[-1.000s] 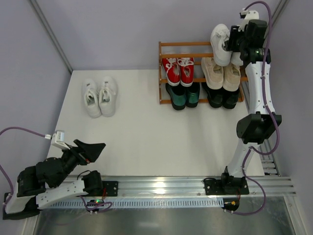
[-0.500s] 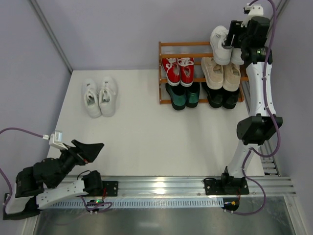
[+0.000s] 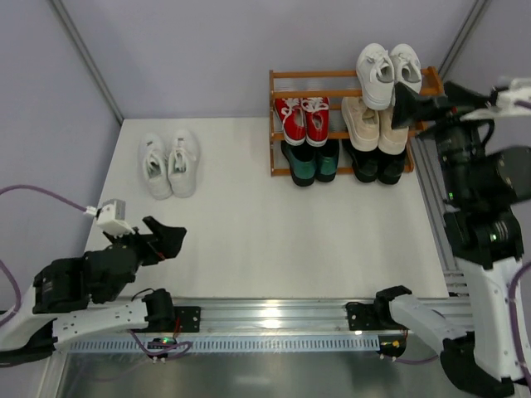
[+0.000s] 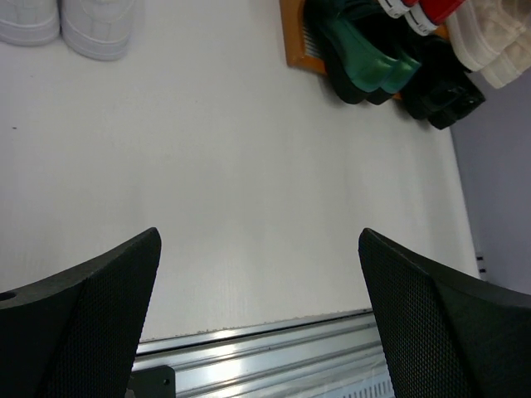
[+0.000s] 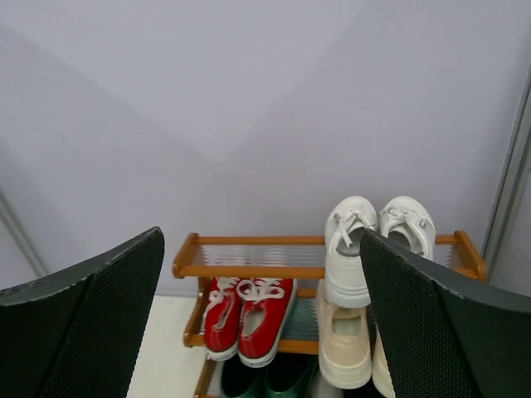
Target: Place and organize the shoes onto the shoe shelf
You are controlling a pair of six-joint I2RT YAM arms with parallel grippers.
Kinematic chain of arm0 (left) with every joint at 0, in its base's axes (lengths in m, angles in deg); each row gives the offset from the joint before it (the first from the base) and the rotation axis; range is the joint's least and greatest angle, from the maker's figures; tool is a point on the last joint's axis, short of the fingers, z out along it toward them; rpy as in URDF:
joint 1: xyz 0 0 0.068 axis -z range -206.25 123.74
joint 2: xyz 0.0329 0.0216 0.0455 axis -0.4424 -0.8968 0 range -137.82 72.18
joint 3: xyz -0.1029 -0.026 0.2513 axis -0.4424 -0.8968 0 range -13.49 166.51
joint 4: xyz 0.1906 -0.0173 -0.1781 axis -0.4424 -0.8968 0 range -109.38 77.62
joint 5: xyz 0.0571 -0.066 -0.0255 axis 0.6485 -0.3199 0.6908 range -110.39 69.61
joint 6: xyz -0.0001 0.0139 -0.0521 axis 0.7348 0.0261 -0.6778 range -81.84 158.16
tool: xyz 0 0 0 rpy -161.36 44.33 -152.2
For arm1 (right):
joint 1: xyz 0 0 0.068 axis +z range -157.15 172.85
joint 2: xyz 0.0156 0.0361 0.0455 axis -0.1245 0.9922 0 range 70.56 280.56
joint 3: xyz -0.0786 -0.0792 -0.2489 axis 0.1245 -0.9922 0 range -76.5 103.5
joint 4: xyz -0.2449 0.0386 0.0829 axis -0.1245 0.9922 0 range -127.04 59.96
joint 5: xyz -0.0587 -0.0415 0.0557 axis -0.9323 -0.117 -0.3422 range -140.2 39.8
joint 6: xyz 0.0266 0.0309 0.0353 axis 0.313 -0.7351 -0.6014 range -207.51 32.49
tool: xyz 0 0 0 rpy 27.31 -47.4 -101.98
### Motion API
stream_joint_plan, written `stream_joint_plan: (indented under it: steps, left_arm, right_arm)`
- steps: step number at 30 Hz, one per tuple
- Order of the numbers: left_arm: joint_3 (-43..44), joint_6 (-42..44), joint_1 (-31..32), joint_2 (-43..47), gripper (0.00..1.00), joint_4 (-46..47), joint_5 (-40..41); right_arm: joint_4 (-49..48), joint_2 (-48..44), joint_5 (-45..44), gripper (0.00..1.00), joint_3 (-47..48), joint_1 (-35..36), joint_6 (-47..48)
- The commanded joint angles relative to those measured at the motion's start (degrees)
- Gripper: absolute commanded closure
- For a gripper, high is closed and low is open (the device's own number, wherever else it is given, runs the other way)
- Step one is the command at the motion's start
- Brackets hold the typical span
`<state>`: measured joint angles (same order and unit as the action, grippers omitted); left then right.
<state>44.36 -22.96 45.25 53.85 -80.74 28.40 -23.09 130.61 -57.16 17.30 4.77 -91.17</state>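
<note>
The pair of white sneakers lies outward of and below my left gripper, which reaches outward and comes down astride their adjoining inner sides next.
The shoe shelf (image 3: 282, 83) stands at the back right. A white sneaker pair (image 3: 386, 70) sits on the right of its top tier. Red sneakers (image 3: 301, 118) and cream shoes (image 3: 375, 124) are on the middle tier, with green loafers (image 3: 311, 162) and black loafers (image 3: 377, 166) at the bottom. Another white sneaker pair (image 3: 170, 163) lies on the table at the left. My right gripper (image 3: 431, 98) hangs open, apart from the shelf, facing it (image 5: 249, 269). My left gripper (image 3: 164, 240) is open and holds nothing, high over the near table (image 4: 258, 240).
A metal rail (image 3: 274, 315) with both arm bases runs along the near edge. Grey walls close in the back and both sides, and the right wall is close to the shelf's right end. A slanted metal post (image 3: 83, 58) stands at the back left.
My right gripper opened and let go of the white sneaker on the top tier, then drew back from the shelf toward me. The left arm shifted slightly.
</note>
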Motion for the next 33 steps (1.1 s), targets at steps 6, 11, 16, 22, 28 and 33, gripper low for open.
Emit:
stream_joint_plan:
  steps: [6,11,16,22,28,33]
  left_arm:
    - [11.0,1.3,-0.2,-23.9,0.0,-2.4,13.2]
    - [12.2,14.1,-9.4,-30.2,0.01,10.6,4.0]
    - [6.0,18.1,-26.1,-37.0,0.0,19.4,-14.7]
    - [7.0,29.3,-40.5,-47.4,0.0,29.0,-23.8]
    - [18.3,39.1,-58.7,-59.1,0.0,28.8,-35.5]
    - [25.7,42.3,-71.1,-69.2,0.0,27.1,-39.2]
  right_arm:
    - [4.3,-20.5,3.3,0.0,-28.6,13.6,-11.0]
    - [9.2,-28.4,9.5,0.0,-40.5,21.7,-15.7]
    - [14.4,-36.0,8.8,0.0,-46.2,23.8,-15.9]
    - [18.6,-41.2,12.1,0.0,-49.0,23.8,-16.7]
    - [19.5,-45.0,14.2,0.0,-54.2,23.8,-18.3]
    - [20.2,-47.5,16.0,0.0,-56.2,23.7,-19.4]
